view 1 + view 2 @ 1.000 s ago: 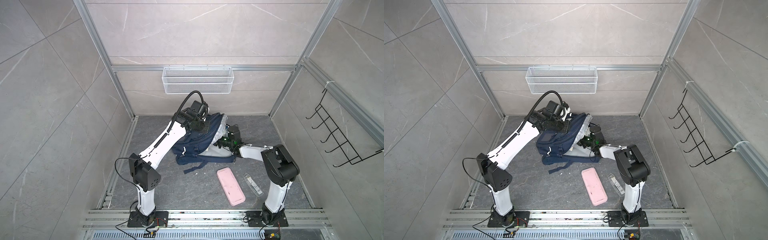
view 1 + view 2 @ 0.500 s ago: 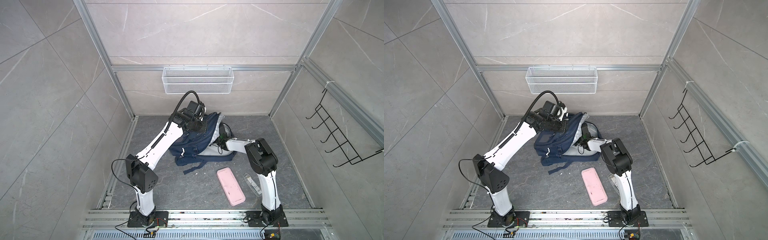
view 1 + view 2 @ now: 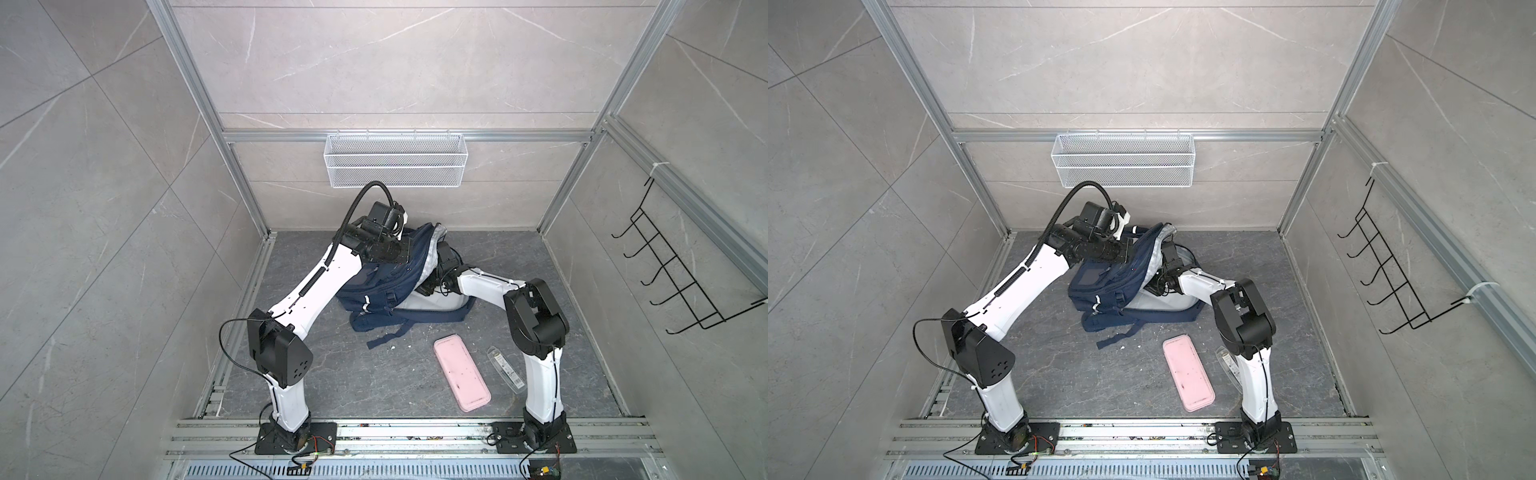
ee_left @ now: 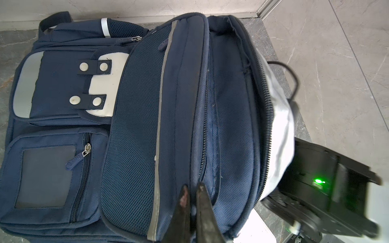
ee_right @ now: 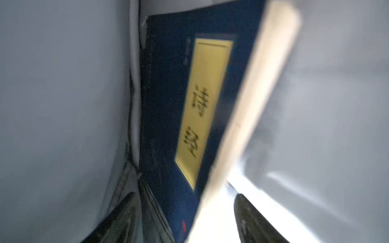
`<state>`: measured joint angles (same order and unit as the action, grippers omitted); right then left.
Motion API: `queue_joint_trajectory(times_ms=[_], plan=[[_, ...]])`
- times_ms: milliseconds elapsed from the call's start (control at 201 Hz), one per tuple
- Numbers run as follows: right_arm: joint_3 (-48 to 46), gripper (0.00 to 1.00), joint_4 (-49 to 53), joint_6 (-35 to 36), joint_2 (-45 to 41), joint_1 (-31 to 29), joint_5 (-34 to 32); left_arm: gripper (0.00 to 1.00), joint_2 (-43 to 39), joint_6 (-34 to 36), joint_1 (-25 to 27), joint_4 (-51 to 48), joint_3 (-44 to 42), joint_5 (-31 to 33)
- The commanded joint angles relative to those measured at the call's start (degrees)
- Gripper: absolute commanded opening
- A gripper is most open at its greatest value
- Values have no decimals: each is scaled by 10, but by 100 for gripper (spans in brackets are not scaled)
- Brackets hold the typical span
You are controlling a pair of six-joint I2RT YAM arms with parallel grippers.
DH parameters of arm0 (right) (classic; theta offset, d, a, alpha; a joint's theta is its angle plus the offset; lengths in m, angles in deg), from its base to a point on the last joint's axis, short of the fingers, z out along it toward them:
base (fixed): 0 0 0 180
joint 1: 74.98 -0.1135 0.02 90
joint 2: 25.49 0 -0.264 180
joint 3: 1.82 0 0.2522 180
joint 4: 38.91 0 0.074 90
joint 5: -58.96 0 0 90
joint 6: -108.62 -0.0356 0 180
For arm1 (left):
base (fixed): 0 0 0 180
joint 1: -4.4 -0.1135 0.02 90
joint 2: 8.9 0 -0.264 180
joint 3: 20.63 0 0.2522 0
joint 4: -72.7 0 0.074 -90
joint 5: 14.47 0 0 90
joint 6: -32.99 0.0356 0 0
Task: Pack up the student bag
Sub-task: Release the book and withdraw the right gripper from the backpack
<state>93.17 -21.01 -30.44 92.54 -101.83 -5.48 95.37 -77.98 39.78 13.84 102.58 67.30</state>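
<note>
The navy book is already standing inside, so my left gripper will next bring the held fold of fabric down over the bag's whitish opening [image 3: 434, 301] [image 4: 280, 125] and let go of it.
The navy-blue student bag [image 3: 386, 286] [image 3: 1113, 282] lies on the grey floor near the back wall, its main compartment unzipped and its whitish lining showing. My left gripper [image 4: 192, 187] is shut on a fold of the bag's upper fabric [image 4: 147, 126] and holds the opening up. My right gripper [image 5: 185, 194] is inside the bag, between the lining walls, and stands open. A navy book with a yellow title label [image 5: 168, 105] stands between its fingers, with a gap on each side. In both top views the right fingers are hidden by the bag.
A pink case [image 3: 461, 374] [image 3: 1187, 374] lies on the floor in front of the bag, with a clear plastic pack [image 3: 505, 370] to its right. A white wire basket [image 3: 395, 160] hangs on the back wall. A black hook rack [image 3: 681, 282] hangs on the right wall.
My right gripper has gone from shut to open inside the bag, letting go of the book, and its wrist has pushed a little deeper in. The left gripper still holds the fabric.
</note>
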Motion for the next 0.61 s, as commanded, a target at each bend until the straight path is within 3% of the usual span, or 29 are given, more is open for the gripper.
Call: queue_joint_trajectory(times_ms=[0, 274, 602], plan=[[-41, 74, 14, 23, -57, 15, -10, 0, -27, -11, -1, 54, -7, -17], [-176, 56, 10, 49, -176, 28, -31, 0, -1, -18, 1, 69, -15, -24], [-259, 47, 154, 142, -354, 32, -128, 0, 81, -11, 36, 63, 24, -21]])
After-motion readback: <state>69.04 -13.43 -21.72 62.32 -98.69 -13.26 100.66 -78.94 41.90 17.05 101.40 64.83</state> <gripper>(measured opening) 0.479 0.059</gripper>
